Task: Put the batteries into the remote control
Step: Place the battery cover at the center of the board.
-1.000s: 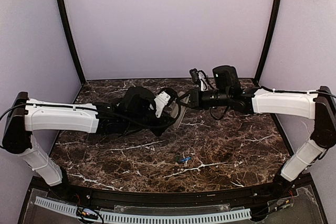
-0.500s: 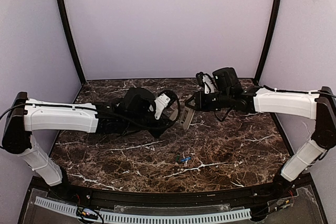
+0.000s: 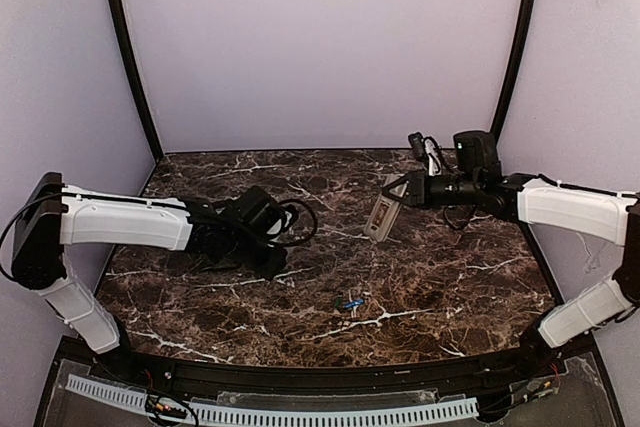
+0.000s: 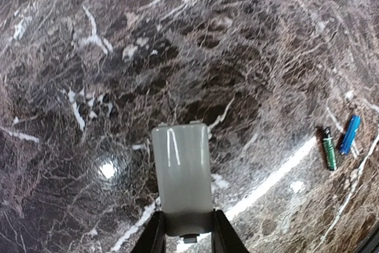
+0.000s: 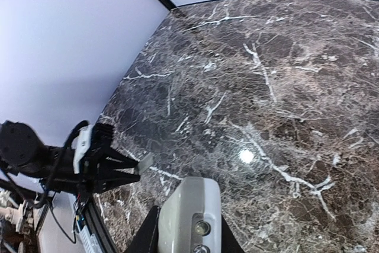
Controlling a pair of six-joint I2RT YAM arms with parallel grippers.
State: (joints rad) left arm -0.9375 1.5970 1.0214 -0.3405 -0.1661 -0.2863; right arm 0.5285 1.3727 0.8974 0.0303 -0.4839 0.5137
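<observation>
The left gripper lowers to the bare marble beneath it and releases the cover piece there next, since both batteries still lie loose upon the table.
My right gripper is shut on the remote control, a slim white-grey bar held tilted above the table's right middle. My left gripper is shut on a small flat grey cover piece, held low over the marble on the left. In the right wrist view the left gripper and the cover piece show apart from the remote. Two batteries lie side by side on the table near the front, one blue and one dark green.
The dark marble table is walled by lilac panels with black corner posts. A black front rail runs along the near edge by the arm bases.
The two grippers have come apart. The right arm drew back to the right with the remote. The left arm pulled back left and lower with the cover piece.
</observation>
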